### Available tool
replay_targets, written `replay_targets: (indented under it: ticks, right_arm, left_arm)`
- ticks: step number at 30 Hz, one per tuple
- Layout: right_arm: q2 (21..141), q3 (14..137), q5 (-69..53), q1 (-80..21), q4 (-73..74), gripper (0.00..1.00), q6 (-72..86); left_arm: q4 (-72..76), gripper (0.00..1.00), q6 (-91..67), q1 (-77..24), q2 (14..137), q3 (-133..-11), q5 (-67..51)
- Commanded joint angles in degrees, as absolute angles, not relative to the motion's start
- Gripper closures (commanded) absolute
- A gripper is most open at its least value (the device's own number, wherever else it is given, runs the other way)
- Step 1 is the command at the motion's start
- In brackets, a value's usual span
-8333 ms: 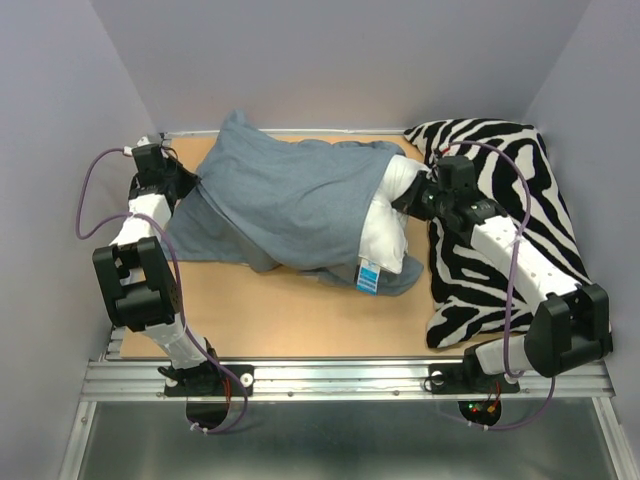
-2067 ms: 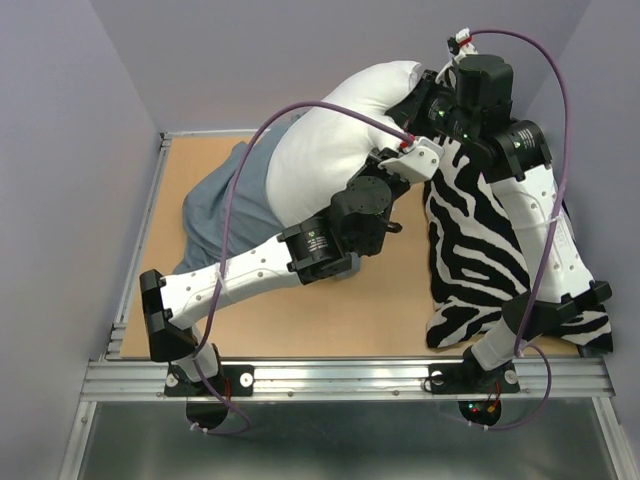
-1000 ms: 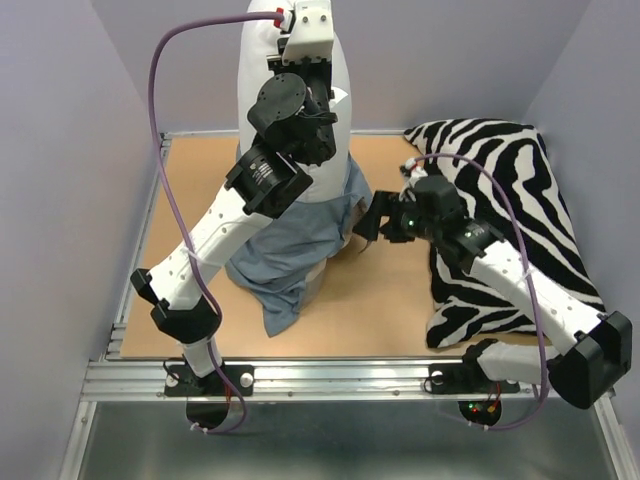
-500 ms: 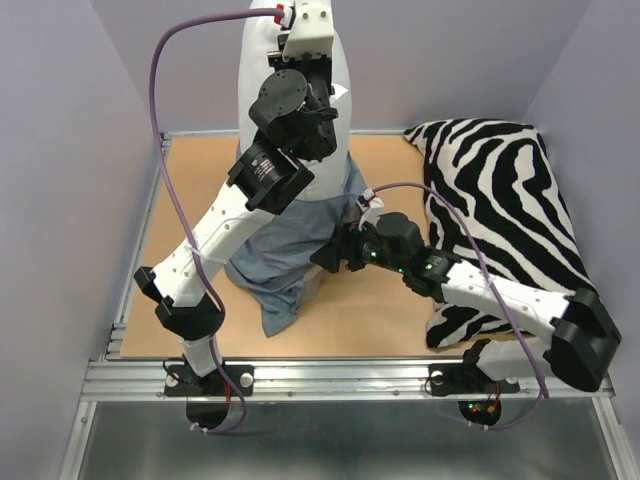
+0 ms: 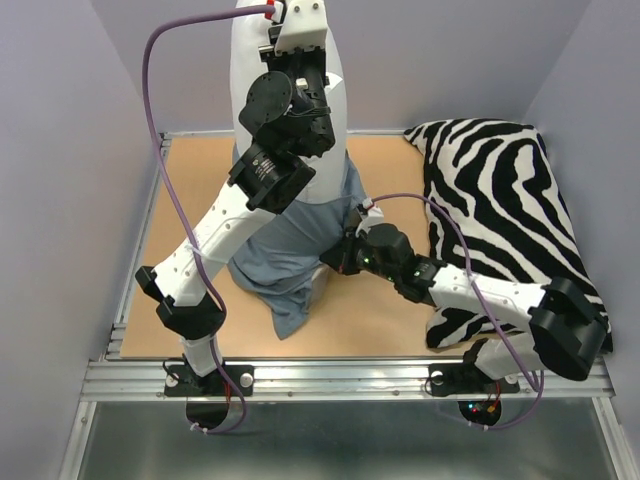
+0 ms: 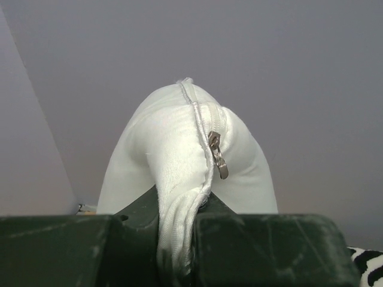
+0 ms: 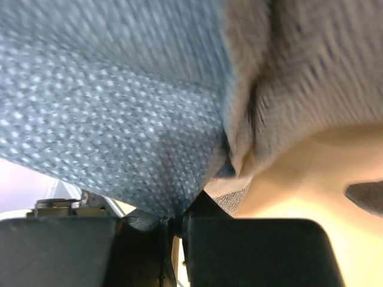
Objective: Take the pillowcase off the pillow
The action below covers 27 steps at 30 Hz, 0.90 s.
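The blue-grey pillowcase (image 5: 285, 250) still covers the pillow's lower end, so the robot's right gripper will pull the cloth outward toward the table's far edge and let it go.
My left gripper (image 5: 300, 35) is raised high at the back and is shut on the top edge of the white pillow (image 5: 250, 70), which hangs upright beneath it. In the left wrist view the pillow (image 6: 173, 155) bunches between my fingers (image 6: 72, 251), with a metal zipper pull (image 6: 218, 156) showing. The blue-grey pillowcase (image 5: 285, 250) covers only the pillow's lower end and sags onto the table. My right gripper (image 5: 337, 255) is low at the pillowcase's right edge and shut on its cloth (image 7: 119, 119).
A black-and-white zebra-print cushion (image 5: 500, 210) lies along the right side of the wooden table (image 5: 190, 180), under my right arm. Grey walls enclose the back and both sides. A metal rail (image 5: 340, 380) runs along the near edge.
The pillow went from lying on the table to hanging upright from my raised left gripper. My right gripper moved left and down to the pillowcase edge and closed on it.
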<state>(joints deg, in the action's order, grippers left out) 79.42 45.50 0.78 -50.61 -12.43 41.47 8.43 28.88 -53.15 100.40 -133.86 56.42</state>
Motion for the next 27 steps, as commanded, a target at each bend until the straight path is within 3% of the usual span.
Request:
replay_targets:
  ticks: [1,10,15,18,27]
  right_arm:
    - [75.0,39.1,6.4,-51.2,-5.4,1.0,41.1]
    - [67.2,40.3,18.5,-50.5,12.5,1.0,39.9]
    - [62.5,39.4,16.0,-45.5,15.6,1.0,39.6]
    - [59.1,42.7,13.7,-41.1,17.5,0.99,38.2]
    - [64.1,75.1,17.5,-39.6,28.0,1.0,29.6]
  left_arm:
    - [29.5,1.0,35.0,-53.0,94.3,-140.0,51.2]
    - [39.6,1.0,46.1,-52.9,91.0,-140.6,51.0]
    - [42.3,1.0,50.1,-52.5,88.2,-139.1,52.4]
    - [43.2,1.0,47.6,-52.5,83.6,-130.5,54.9]
    - [44.3,1.0,50.5,-55.6,78.5,-112.9,72.9]
